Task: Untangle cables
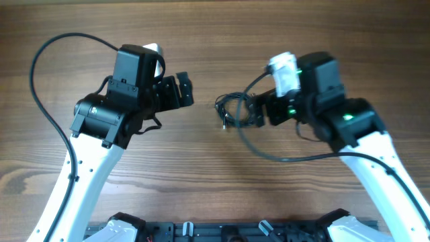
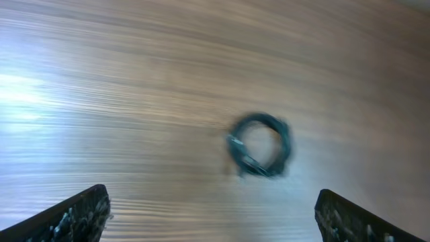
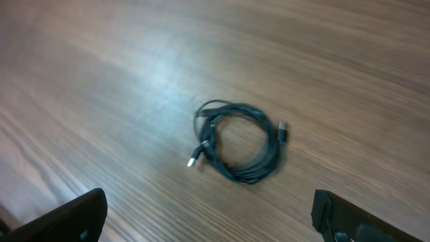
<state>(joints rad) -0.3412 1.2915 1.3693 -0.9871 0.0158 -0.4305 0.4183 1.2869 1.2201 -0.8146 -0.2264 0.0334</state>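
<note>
My right gripper is about to turn and go down onto the coil's bunched cables, at the side of the coil away from my left gripper.
The thin black cables (image 1: 232, 109) lie coiled in one small bundle on the wooden table, between the two arms. The coil shows sharply in the right wrist view (image 3: 240, 142), with a plug tip (image 3: 193, 161) sticking out at its left. It shows blurred in the left wrist view (image 2: 261, 145). My left gripper (image 1: 187, 91) is open and empty, left of the coil and apart from it; its fingers sit wide at the bottom of its view (image 2: 211, 196). My right gripper (image 1: 252, 111) is open and empty at the coil's right edge, above it (image 3: 209, 196).
A thick black arm cable (image 1: 39, 87) loops out at the far left. Another thick arm cable (image 1: 269, 153) curves over the table below the right gripper. The arm bases and a black rail (image 1: 228, 232) line the near edge.
</note>
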